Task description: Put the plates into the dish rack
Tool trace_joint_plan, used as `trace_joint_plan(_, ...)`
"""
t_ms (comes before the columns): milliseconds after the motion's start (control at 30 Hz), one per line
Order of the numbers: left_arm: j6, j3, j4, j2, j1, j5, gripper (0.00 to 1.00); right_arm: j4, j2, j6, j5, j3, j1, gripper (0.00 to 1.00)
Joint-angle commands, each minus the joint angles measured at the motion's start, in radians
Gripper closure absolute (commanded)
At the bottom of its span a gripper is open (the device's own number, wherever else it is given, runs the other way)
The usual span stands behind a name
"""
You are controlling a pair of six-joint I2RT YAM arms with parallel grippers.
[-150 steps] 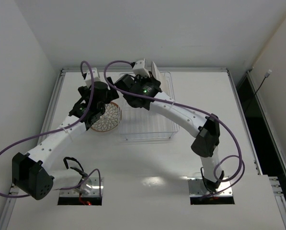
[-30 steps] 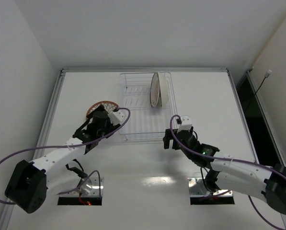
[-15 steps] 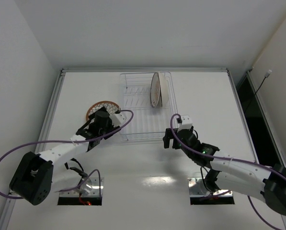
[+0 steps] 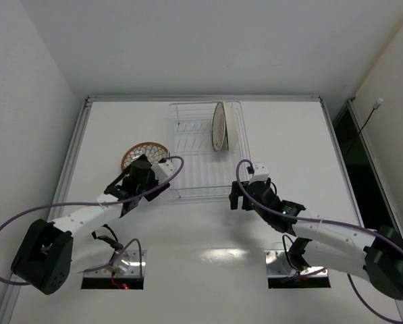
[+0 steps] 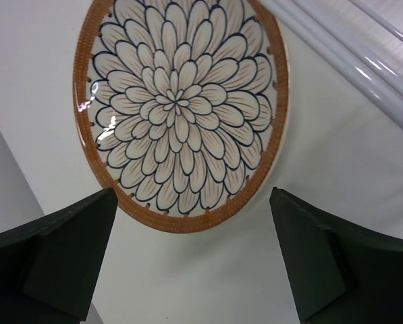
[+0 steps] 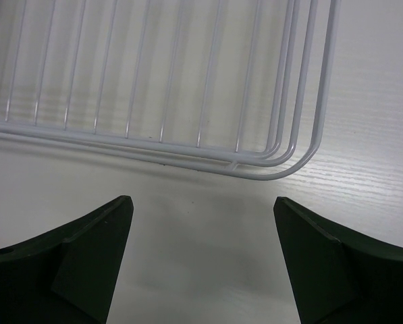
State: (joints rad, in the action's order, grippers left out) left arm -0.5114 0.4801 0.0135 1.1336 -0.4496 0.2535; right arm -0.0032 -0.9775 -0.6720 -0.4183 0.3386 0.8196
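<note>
The plate's near brown rim should be between my left gripper's open fingers next. I need to lower them to either side of it, then close them on it.
A brown-rimmed plate (image 5: 181,108) with a white petal pattern lies flat on the table left of the dish rack (image 4: 208,196); from above, this plate (image 4: 140,150) is partly covered by my left gripper (image 4: 142,166). In the left wrist view my left gripper (image 5: 191,202) is open just short of the plate's near rim, not touching it. Two more plates (image 4: 220,126) stand on edge in the rack's far right part. My right gripper (image 4: 239,196) hovers open and empty by the rack's near right corner (image 6: 120,143).
The white table is bounded by a raised rail (image 4: 76,155) on the left and a back rail (image 4: 201,98). A white rail (image 5: 350,61) runs past the plate in the left wrist view. Purple cables loop off both arms.
My left gripper has drawn back a little toward the near edge, uncovering more of the flat plate. The right arm has come down toward the near edge and opened its gripper. The plate it held now stands released in the rack.
</note>
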Motion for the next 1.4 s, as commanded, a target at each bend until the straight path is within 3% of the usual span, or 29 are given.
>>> trace_joint_plan(0,-0.003,-0.024,0.026,-0.018,0.008,-0.099,0.03,0.057,-0.032,0.003,0.009,0.023,-0.011,0.16)
trace_joint_plan(300,-0.030,-0.030,0.051,0.025,0.008,0.108,0.04,0.103,-0.109,0.003,0.019,0.056,-0.011,0.16)
trace_joint_plan(533,-0.125,-0.175,-0.184,-0.063,0.042,0.035,0.09,0.121,-0.168,0.012,0.038,0.086,-0.011,0.16)
trace_joint_plan(700,-0.148,-0.160,-0.216,0.024,0.042,-0.009,0.10,0.112,-0.179,0.012,0.038,0.096,-0.011,0.16)
trace_joint_plan(1033,-0.127,-0.089,-0.193,0.187,0.042,-0.039,0.24,0.112,-0.127,0.012,0.029,0.066,-0.011,0.16)
trace_joint_plan(1133,-0.127,-0.031,-0.158,0.256,0.051,-0.051,0.35,0.101,-0.118,0.003,0.019,0.066,-0.011,0.16)
trace_joint_plan(1200,-0.118,-0.017,-0.135,0.281,0.051,-0.065,0.49,0.101,-0.107,0.003,0.019,0.057,-0.011,0.16)
trace_joint_plan(1233,-0.118,-0.002,-0.120,0.291,0.051,-0.065,0.57,0.101,-0.107,0.003,0.019,0.057,-0.011,0.16)
trace_joint_plan(1300,-0.104,0.008,-0.110,0.292,0.051,-0.082,0.86,0.101,-0.107,0.003,0.019,0.057,-0.011,0.16)
trace_joint_plan(1367,-0.067,-0.012,-0.127,0.250,0.061,-0.053,1.00,0.101,-0.107,0.003,0.019,0.057,-0.011,0.16)
